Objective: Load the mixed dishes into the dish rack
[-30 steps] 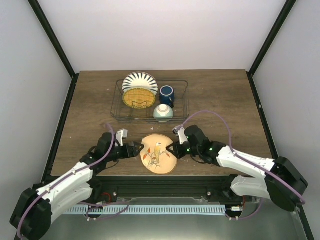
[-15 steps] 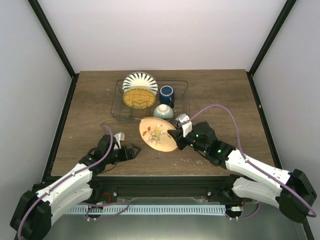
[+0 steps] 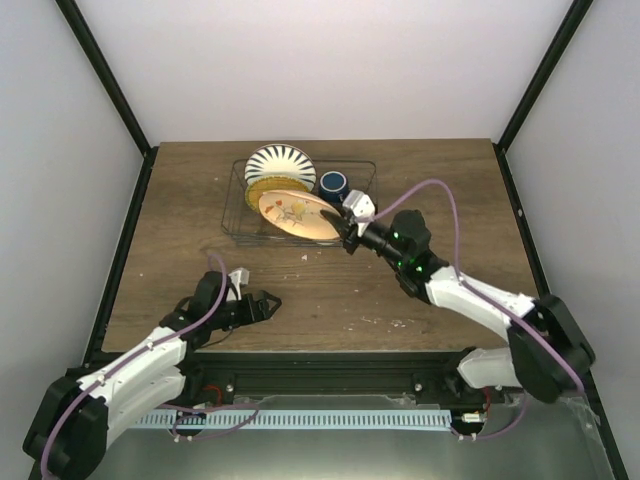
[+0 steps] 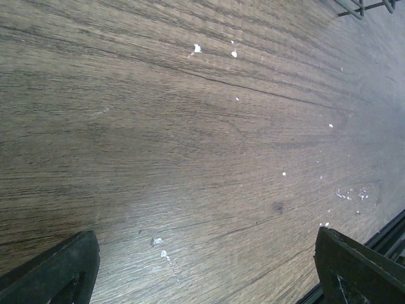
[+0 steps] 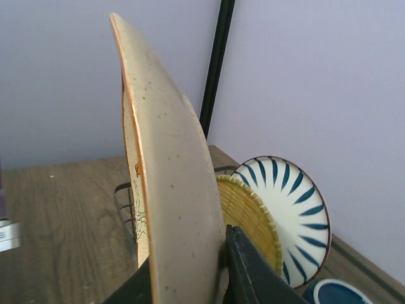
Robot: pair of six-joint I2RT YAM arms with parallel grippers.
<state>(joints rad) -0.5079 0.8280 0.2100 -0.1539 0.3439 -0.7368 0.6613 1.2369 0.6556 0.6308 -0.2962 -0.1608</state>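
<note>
My right gripper should move down and to the left in the top view, into the rack's front row (image 3: 264, 226), because the yellow-orange plate fills the row behind.
My right gripper (image 3: 343, 226) is shut on the rim of the cream patterned plate (image 3: 292, 215) and holds it tilted over the dish rack (image 3: 367, 195), in front of the yellow-orange plate (image 3: 262, 189). In the right wrist view the cream plate (image 5: 171, 190) stands edge-on between my fingers (image 5: 253, 272), with the yellow-orange plate (image 5: 253, 221), the blue-striped plate (image 5: 291, 202) and the dark blue mug (image 5: 338, 292) behind it. The striped plate (image 3: 280, 160) stands upright at the rack's back left, the mug (image 3: 334, 184) beside it. The mint-green bowl is hidden. My left gripper (image 3: 270, 300) is open and empty, low over the table (image 4: 190, 126).
The rack stands at the back middle of the brown wooden table (image 3: 450, 200). White crumbs (image 4: 196, 48) dot the wood. A corner of the rack (image 4: 364, 6) shows at the top right of the left wrist view. Black frame posts rise at the back corners.
My right gripper has lifted the cream plate from the table's front and carried it back and left over the rack. My left gripper, already open, moved slightly down and to the left.
</note>
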